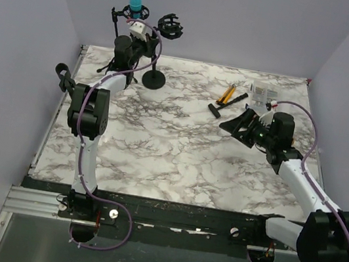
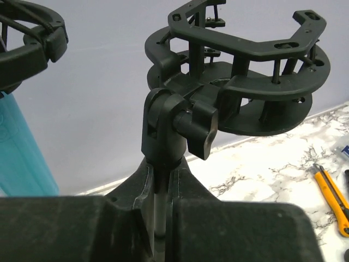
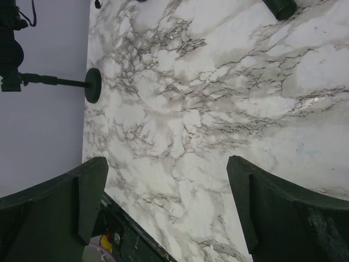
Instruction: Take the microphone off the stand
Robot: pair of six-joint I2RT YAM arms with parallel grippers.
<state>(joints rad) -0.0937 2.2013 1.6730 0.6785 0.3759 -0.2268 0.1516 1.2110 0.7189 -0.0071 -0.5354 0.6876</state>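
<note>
The left gripper draws its second stand back to the right in the top view onto open marble (image 1: 179,94) next, since the stand crowds the microphone's tripod.
A blue microphone (image 1: 136,2) stands upright in a black shock mount on a tripod stand at the back left; in the left wrist view its blue body (image 2: 22,155) shows at the left edge. Beside it stands a second stand with a round base (image 1: 154,79) and an empty shock mount (image 1: 171,27), which is large in the left wrist view (image 2: 251,82). My left gripper (image 1: 151,45) is shut on this second stand's thin pole (image 2: 159,188), just below the pivot knob (image 2: 199,128). My right gripper (image 1: 232,125) is open and empty above the marble table (image 3: 218,109).
A yellow utility knife (image 1: 227,93) and a black-handled tool (image 1: 227,103) lie at the back centre-right, with a small clear packet (image 1: 263,92) beyond them. The knife also shows in the left wrist view (image 2: 332,199). Purple walls close in the back and both sides.
</note>
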